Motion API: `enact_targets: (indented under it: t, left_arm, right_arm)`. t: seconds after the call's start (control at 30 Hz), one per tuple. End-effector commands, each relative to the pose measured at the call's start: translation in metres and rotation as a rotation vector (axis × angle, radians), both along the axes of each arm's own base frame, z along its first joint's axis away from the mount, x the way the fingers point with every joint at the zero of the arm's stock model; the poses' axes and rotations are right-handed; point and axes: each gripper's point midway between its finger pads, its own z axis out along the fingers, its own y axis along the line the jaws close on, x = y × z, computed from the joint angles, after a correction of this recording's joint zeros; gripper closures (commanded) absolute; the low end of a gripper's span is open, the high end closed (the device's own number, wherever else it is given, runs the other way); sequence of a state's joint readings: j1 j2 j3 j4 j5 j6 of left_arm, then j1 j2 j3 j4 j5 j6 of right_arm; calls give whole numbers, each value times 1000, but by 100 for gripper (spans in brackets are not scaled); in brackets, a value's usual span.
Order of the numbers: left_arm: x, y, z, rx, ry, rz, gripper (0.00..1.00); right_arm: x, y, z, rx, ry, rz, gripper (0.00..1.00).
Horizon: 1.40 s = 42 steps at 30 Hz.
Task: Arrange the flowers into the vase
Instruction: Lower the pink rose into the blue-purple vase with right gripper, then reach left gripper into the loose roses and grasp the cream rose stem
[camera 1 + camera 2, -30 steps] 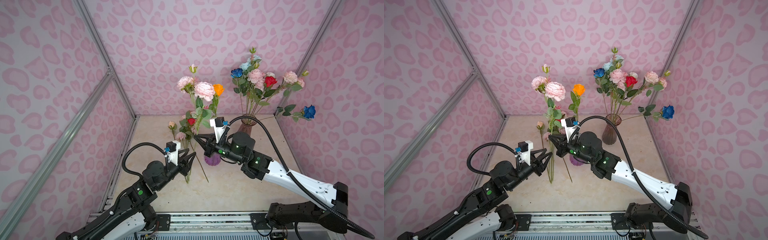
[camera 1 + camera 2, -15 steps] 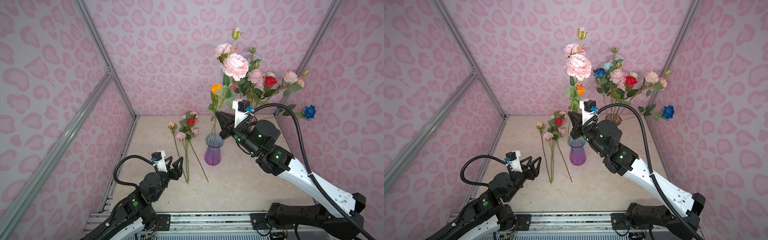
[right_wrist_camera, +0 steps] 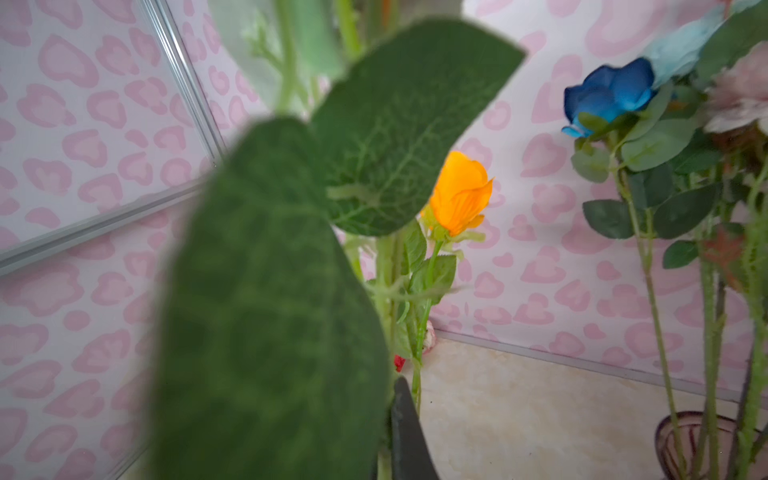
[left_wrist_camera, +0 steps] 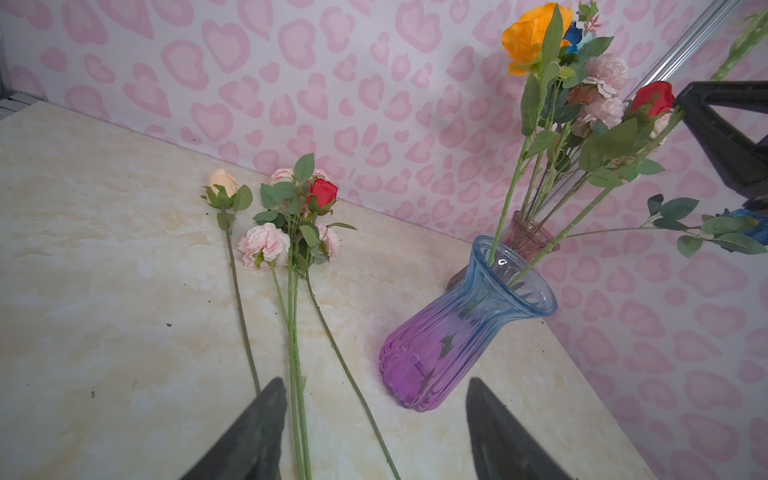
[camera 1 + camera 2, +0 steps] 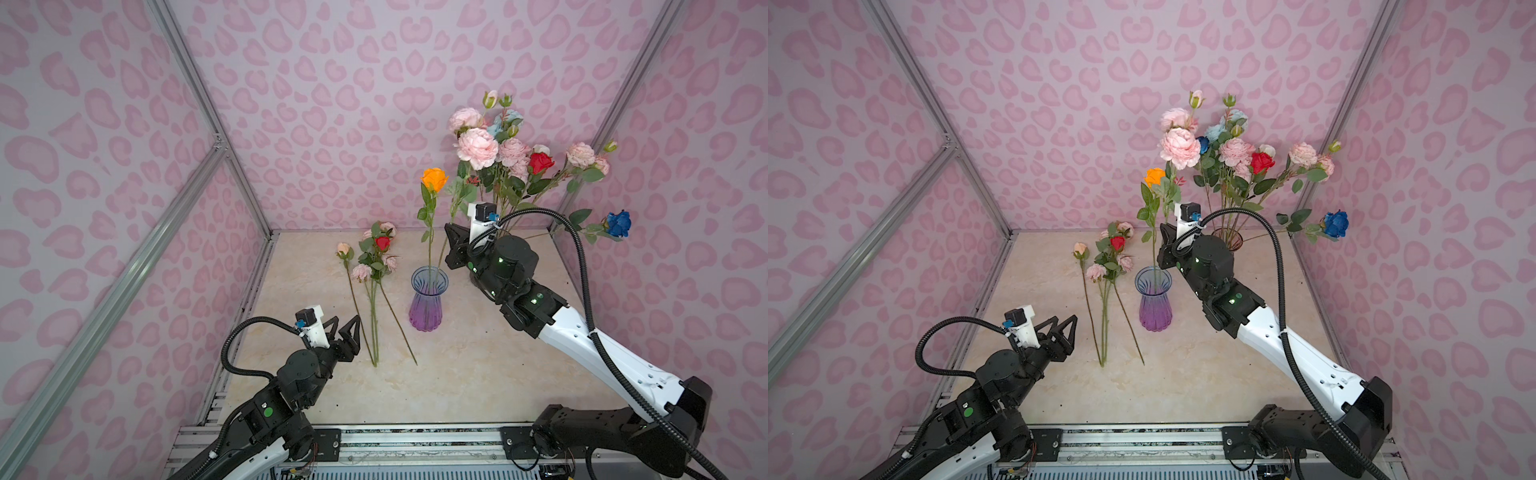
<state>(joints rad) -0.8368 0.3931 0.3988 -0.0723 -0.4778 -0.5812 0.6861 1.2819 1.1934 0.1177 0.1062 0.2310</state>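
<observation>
The peony stem's lower end already slants inside the vase, so my right gripper should go down to the vase's opening (image 5: 430,280) and let go of the stem there.
The purple-and-blue glass vase (image 5: 425,308) (image 5: 1155,308) (image 4: 451,332) stands mid-table with an orange rose (image 5: 434,178) (image 4: 528,37) (image 3: 459,195) in it. My right gripper (image 5: 451,245) (image 5: 1165,243) is shut on the stem of a tall pink peony branch (image 5: 478,147) (image 5: 1179,147); the stem's lower end slants into the vase mouth. A big leaf (image 3: 270,311) hides part of the right wrist view beside one finger (image 3: 405,428). Several flowers (image 5: 376,266) (image 5: 1111,259) (image 4: 291,232) lie left of the vase. My left gripper (image 5: 345,321) (image 5: 1065,320) (image 4: 374,399) is open and holds nothing, above their stem ends.
A brown vase (image 5: 1227,240) (image 3: 685,440) at the back right holds a full bouquet (image 5: 536,166), partly behind my right arm. Its dark blue rose (image 5: 618,223) leans out toward the right wall. Pink patterned walls close in the table on three sides.
My right gripper carried the peony branch up from the table, over the vase, then lowered its stem into it. My left gripper drew back from the lying stems and opened.
</observation>
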Motion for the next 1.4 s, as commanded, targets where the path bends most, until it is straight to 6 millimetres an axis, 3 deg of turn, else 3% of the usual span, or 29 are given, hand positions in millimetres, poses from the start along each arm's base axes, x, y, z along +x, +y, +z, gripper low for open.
enact_targets:
  t: [0.0,0.3,0.57,0.7,0.97,1.17,1.37]
  left_arm:
    - [2,0,2,-14,-2,13,31]
    - [6,-7,-3,6,22,3,31]
    - [9,-12,-4,18,38,-10,31]
    - [9,-13,-4,17,42,-13,31]
    - [10,-15,-5,17,49,-17,31]
    - [12,-16,-10,31,63,-9,31]
    - [22,-8,-34,94,141,85,31]
  right_arm:
    - [3,6,-17,50,37,21,100]
    - [4,3,-83,93,168,-15,100]
    - [4,11,-116,79,258,9,95]
    - [-2,11,-121,80,270,22,86]
    - [-8,8,-131,57,294,24,79]
    - [-18,5,-120,52,273,38,79]
    - [-32,1,-109,26,246,39,77]
